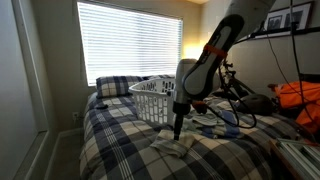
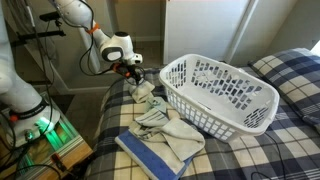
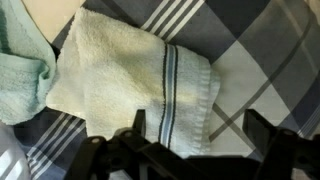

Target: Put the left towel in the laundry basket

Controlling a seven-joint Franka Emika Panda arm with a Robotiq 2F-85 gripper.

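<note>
I need to lower my gripper onto the cream towel's blue-striped band (image 1: pixel 174 144) (image 3: pixel 168 112) and close both fingers there, because that band is below my gripper, between its spread fingers.
A cream towel with blue stripes (image 3: pixel 120 75) lies on the plaid bed; it also shows in both exterior views (image 2: pixel 144 93) (image 1: pixel 172 146). My gripper (image 3: pixel 198 130) is open and empty, its two fingers spread just above the towel's striped edge. In both exterior views the gripper (image 1: pixel 179 126) (image 2: pixel 135 73) points down at that towel. The white laundry basket (image 2: pixel 265 115) (image 1: pixel 148 104) stands on the bed beside the towels, apart from the gripper.
A pale green towel (image 3: pixel 20 70) lies beside the cream one. More crumpled towels (image 2: pixel 168 128) and a blue-edged one (image 2: pixel 145 157) lie near the bed's edge. Pillows (image 1: pixel 115 85) sit by the window. Clutter and cables (image 1: pixel 235 100) lie at the side.
</note>
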